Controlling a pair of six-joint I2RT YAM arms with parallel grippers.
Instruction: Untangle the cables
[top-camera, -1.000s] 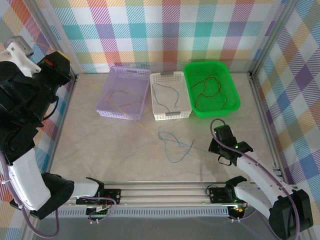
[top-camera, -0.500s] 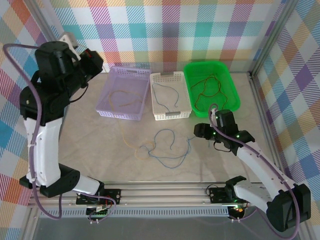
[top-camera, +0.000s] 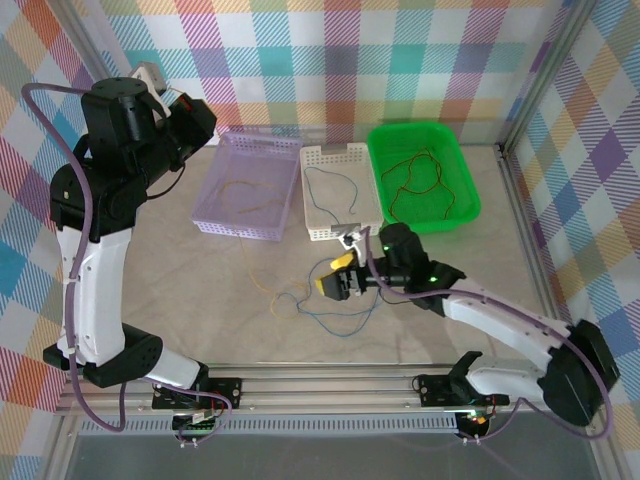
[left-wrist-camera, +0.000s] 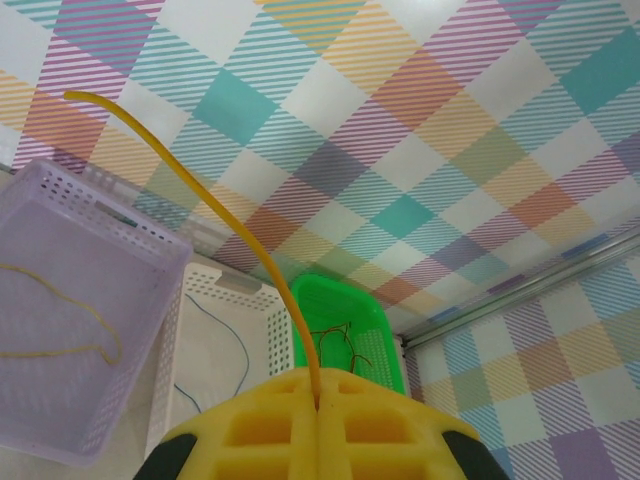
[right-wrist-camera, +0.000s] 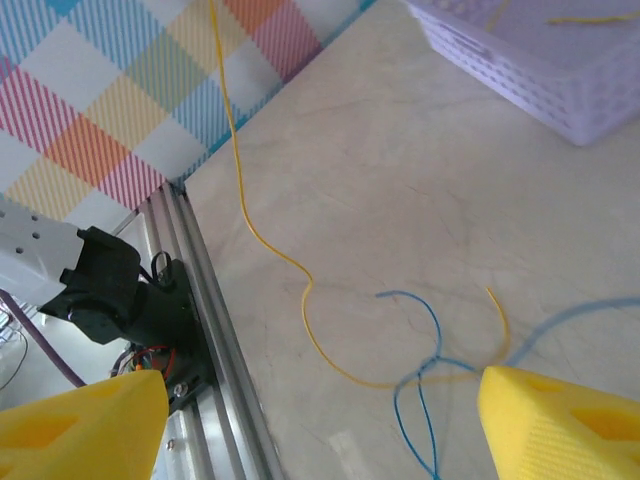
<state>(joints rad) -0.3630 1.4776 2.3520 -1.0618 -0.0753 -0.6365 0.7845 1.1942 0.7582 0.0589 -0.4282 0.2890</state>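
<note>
My left gripper will go down from its raised spot and let go of the yellow cable (left-wrist-camera: 205, 195), because my open right gripper is moving in to take the cable over.
The cables on the table are a blue one (top-camera: 345, 312) and a yellow one (top-camera: 262, 290), crossing in a loose tangle. My left gripper (top-camera: 195, 122) is raised high at the back left, its yellow pads (left-wrist-camera: 250, 430) shut on the yellow cable (left-wrist-camera: 205, 195), which runs down to the table. My right gripper (top-camera: 336, 275) hovers low over the tangle, open, nothing between its fingers (right-wrist-camera: 560, 420). In the right wrist view the yellow cable (right-wrist-camera: 300, 300) crosses the blue cable (right-wrist-camera: 432, 340) just by the right finger.
At the back stand a purple basket (top-camera: 235, 228) with a yellowish wire, a white basket (top-camera: 340, 155) with a blue wire, and a green basket (top-camera: 420, 130) with red-brown wires. An aluminium rail (top-camera: 330, 385) runs along the near edge. Frame posts bound both sides.
My right gripper has travelled left across the table to the tangle and opened. The blue cable, stretched before, now lies slack in loops. My left arm has swung in and come down a little, still holding the yellow cable.
</note>
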